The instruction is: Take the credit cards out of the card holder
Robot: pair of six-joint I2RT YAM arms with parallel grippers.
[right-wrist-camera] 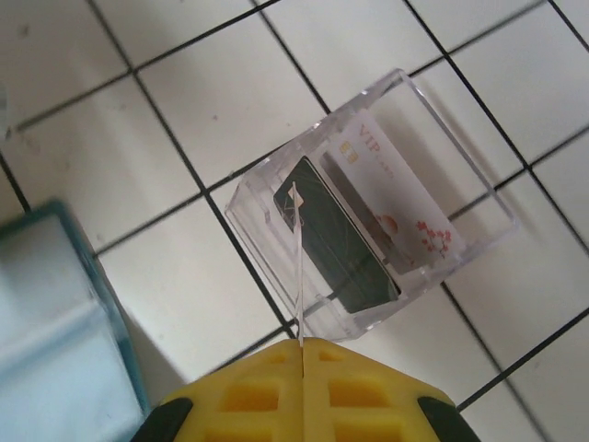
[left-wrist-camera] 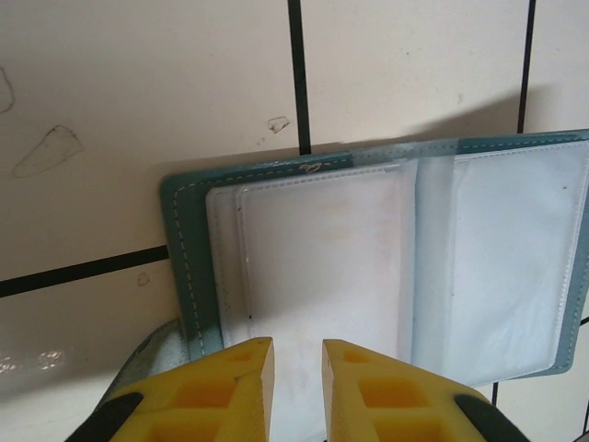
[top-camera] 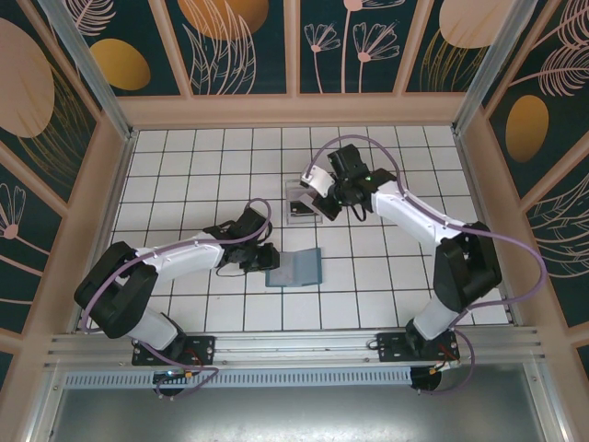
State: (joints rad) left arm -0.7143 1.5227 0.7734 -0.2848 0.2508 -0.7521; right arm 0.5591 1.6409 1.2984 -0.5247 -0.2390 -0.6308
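My right gripper will next move outward and down to the clear box's far part (top-camera: pixel 298 188) (right-wrist-camera: pixel 434 155), free of the dark card, and let go of the card there.
The card holder (top-camera: pixel 296 268) lies open on the tiled floor, a teal bifold with clear sleeves (left-wrist-camera: pixel 322 258); one corner of it is at the left edge of the right wrist view (right-wrist-camera: pixel 46 341). My left gripper (top-camera: pixel 269 258) is at its left edge, its yellow fingers (left-wrist-camera: pixel 297 343) a little apart over the left panel, with nothing gripped between them. My right gripper (top-camera: pixel 317 204) is shut (right-wrist-camera: pixel 302 341) on a thin whitish credit card (right-wrist-camera: pixel 297 267), seen edge-on, held above a clear plastic box (right-wrist-camera: pixel 368 212).
The clear box (top-camera: pixel 296 204) stands one tile behind the card holder. A dark card (right-wrist-camera: pixel 336 235) and a white card with red flowers (right-wrist-camera: pixel 396 193) lie inside it. Wooden walls ring the tiled floor.
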